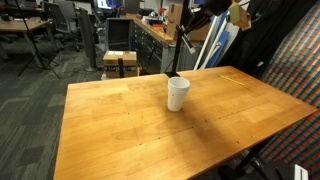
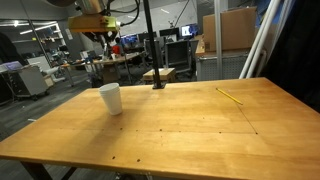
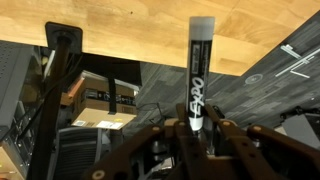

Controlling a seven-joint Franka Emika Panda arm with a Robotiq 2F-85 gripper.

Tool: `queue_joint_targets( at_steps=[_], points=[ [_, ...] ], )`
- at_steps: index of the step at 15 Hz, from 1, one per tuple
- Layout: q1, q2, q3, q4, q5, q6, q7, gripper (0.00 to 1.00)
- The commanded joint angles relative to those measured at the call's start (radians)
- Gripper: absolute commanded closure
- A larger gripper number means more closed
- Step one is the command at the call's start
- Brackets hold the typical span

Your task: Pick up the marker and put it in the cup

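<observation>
I need to move my gripper down, tilting it toward level, over the white paper cup's opening to release the marker, since the cup stands upright below.
The marker is black with a white end and white lettering. In the wrist view it stands up between my gripper's fingers, which are shut on its lower part. The white paper cup stands upright on the wooden table; it also shows in an exterior view. In both exterior views my gripper hangs high above the table's far edge, above and behind the cup. The marker can be made out in the exterior views. The cup is not in the wrist view.
A thin pale yellowish stick lies on the table away from the cup. A black pole on a stand rises at the table's far edge near the cup. Office desks and chairs stand beyond.
</observation>
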Motion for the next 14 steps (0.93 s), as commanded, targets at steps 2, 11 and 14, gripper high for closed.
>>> queue_joint_targets(
  at_steps=[2,11,14],
  points=[
    [0.120,-0.168,-0.056,-0.179,0.157,0.149,-0.124,0.95],
    [0.268,-0.348,-0.137,-0.347,0.429,0.298,-0.338,0.95],
    [0.296,-0.360,-0.201,-0.346,0.483,0.315,-0.386,0.95]
  ],
)
